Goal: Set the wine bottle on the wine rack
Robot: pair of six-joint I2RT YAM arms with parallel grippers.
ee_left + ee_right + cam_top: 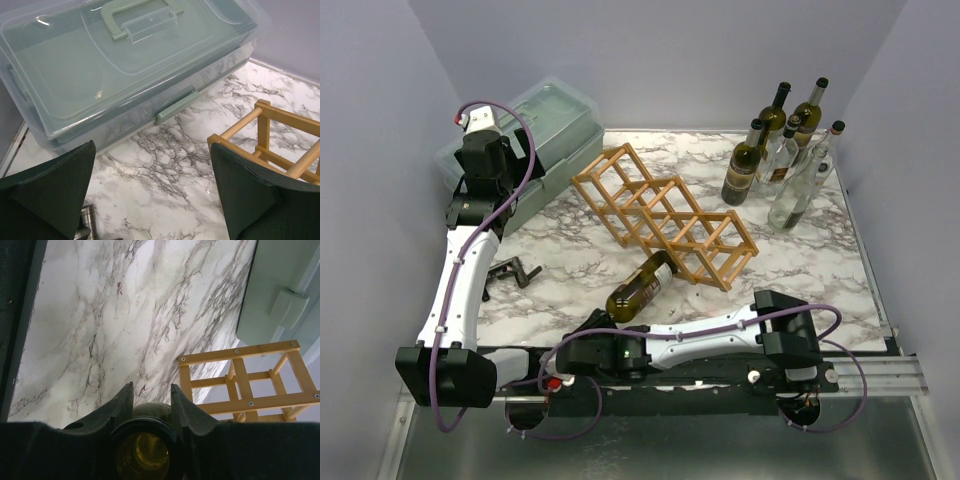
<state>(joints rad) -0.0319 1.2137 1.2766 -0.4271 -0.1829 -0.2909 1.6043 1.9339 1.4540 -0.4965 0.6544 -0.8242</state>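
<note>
My right gripper pushes the bottle outward into the rack's near opening (682,254) next and releases, since the bottle's base already points to it, outward of my right gripper.
The wine rack (665,215) is a light wooden lattice lying slantwise in the middle of the marble table; one end of it shows in the right wrist view (240,385) and a corner in the left wrist view (265,125). A dark green wine bottle (642,285) lies tilted just in front of the rack, its base toward the rack. My right gripper (603,326) (151,387) is shut on the bottle's neck, and the open mouth (143,450) faces the camera. Over by the plastic box, my left gripper (483,155) (152,185) hangs open and holds nothing.
A clear green-tinted lidded box (535,135) (125,65) stands at the back left. Several upright bottles (785,150) cluster at the back right. A small dark metal tool (512,270) lies near the left arm. Grey walls close in three sides.
</note>
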